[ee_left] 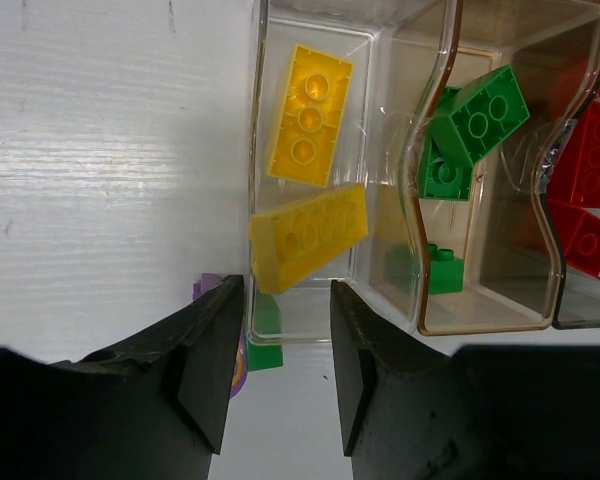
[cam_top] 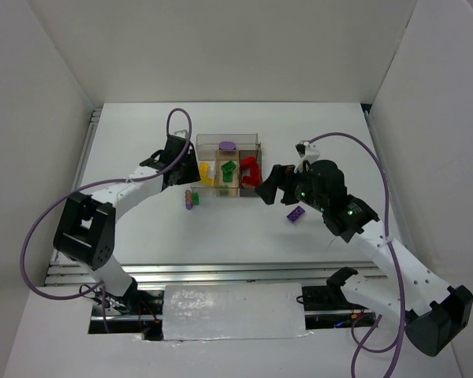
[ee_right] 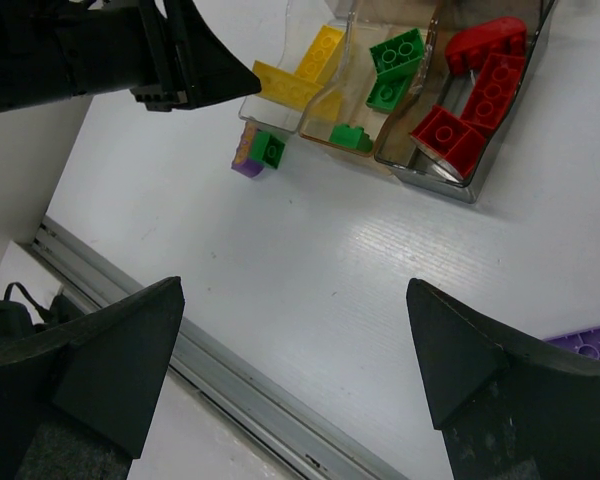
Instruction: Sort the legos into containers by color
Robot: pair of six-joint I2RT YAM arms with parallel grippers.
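I should next move my right gripper to the right in the top view and lower it onto the purple brick (cam_top: 296,213) (ee_right: 592,343), because that brick is outside the containers.
The containers (cam_top: 229,167) stand mid-table. In the left wrist view the clear bin (ee_left: 260,150) holds two yellow legos (ee_left: 310,100), the tan bin (ee_left: 410,220) green legos (ee_left: 480,115), and the dark bin red legos (ee_left: 590,160). A purple oval piece (cam_top: 227,146) lies in the wider back compartment. A green lego (ee_left: 265,345) and a purple piece (ee_left: 212,290) lie on the table by the clear bin's near corner. A purple brick (cam_top: 296,213) lies near my right gripper. My left gripper (ee_left: 285,350) is open and empty over that corner. My right gripper (ee_right: 300,350) is wide open and empty.
White walls enclose the table on three sides. A metal rail (ee_right: 230,370) runs along the near edge. The left arm (ee_right: 100,50) reaches in from the left of the bins. Bare table (ee_right: 380,260) lies in front of the containers.
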